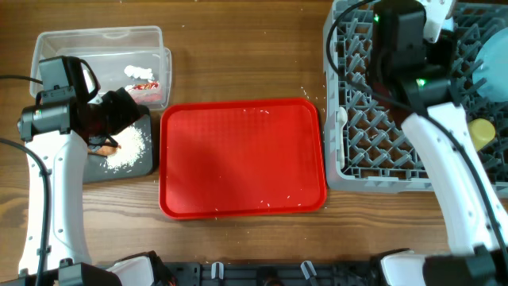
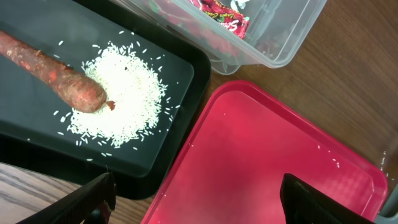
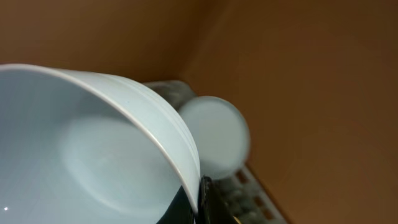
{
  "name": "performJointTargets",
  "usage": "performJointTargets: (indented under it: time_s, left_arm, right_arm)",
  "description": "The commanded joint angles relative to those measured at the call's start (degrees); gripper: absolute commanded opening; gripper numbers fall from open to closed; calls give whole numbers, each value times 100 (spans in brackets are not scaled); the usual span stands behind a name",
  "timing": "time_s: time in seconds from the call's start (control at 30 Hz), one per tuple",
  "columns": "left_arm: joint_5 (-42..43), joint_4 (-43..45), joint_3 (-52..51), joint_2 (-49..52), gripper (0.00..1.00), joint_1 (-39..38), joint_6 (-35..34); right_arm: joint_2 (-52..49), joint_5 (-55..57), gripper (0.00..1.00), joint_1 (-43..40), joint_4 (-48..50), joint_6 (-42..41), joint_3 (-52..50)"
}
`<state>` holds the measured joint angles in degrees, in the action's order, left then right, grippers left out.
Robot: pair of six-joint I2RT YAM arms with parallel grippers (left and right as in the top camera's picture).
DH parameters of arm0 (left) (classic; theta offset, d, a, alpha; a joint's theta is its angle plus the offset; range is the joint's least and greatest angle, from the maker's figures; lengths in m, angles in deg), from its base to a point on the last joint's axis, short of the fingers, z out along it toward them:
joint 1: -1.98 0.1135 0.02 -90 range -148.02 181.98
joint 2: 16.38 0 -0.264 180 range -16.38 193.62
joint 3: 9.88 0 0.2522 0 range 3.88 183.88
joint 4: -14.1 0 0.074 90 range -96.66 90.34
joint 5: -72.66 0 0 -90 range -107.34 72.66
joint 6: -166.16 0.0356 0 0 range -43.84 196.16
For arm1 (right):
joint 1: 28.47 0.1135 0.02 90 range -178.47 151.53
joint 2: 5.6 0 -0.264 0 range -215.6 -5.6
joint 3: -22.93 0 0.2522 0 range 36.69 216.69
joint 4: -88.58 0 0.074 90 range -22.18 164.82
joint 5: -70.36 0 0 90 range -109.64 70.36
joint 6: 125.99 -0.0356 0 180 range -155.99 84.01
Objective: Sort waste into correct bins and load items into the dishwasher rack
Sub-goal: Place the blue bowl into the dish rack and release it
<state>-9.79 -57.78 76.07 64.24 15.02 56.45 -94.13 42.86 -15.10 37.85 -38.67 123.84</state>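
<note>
The pale blue bowl goes down from my right gripper onto the empty rack wires next, since they lie below toward the red tray [image 2: 267, 168].
My left gripper [image 2: 199, 199] is open and empty, hovering over the edge between the black tray [image 2: 37, 137] and the red tray [image 2: 267, 168]. The black tray holds an orange carrot piece [image 2: 56, 71] and a pile of white rice grains [image 2: 124, 93]. The clear tub [image 1: 99, 48] holds the red wrapper [image 2: 224, 15] and a white paper scrap [image 1: 136, 71]. My right gripper [image 3: 200, 199] is shut on the rim of a pale blue bowl [image 3: 81, 155], above the back middle of the grey dishwasher rack [image 1: 357, 119]. The yellow cup [image 1: 482, 131] and light-blue plate [image 1: 492, 56] are in the rack.
The large red tray [image 1: 242, 159] lies between the black tray and the rack, with a few stray rice grains on it. A round pale dish [image 3: 214, 134] stands in the rack behind the held bowl. The tub sits behind the black tray at the left.
</note>
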Motion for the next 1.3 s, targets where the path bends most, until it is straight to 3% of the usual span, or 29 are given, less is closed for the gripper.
performJointTargets:
  time_s: [0.0, 0.33, 0.5, 0.7, 0.77, 0.8, 0.87, 0.93, 1.1, 1.27]
  left_arm:
    - [72, -2, 24, -63, 85, 26, -72]
    - [140, 0, 24, -63, 85, 26, -72]
    - [138, 44, 24, -63, 85, 26, -72]
    - [138, 44, 24, -63, 85, 26, -72]
    - [138, 44, 24, -63, 85, 26, -72]
    - [138, 42, 24, -63, 86, 26, -72]
    - [138, 42, 24, -63, 85, 26, -72]
    - [138, 42, 24, -63, 86, 26, -72]
    - [138, 42, 24, -63, 87, 26, -70]
    - [138, 44, 24, -63, 93, 24, -72]
  right_arm:
    - [-811, 1051, 4, -251, 55, 107, -103]
    - [-2817, 1169, 4, -319, 391, 411, -103]
    - [-2918, 946, 4, -72, 284, 420, -103]
    - [-2918, 203, 6, 146, -516, 391, -103]
    - [-2914, 170, 20, 153, -918, 52, -103]
    - [-2896, 94, 39, 157, -1161, -186, -103]
    - [-2820, -415, 52, 157, -1499, -466, -101]
    - [-2662, -1036, 56, 157, -1674, -839, -103]
    - [-1740, -2667, 63, 157, -1707, -861, -101]
    - [-529, -4592, 80, 157, -1683, -409, -101]
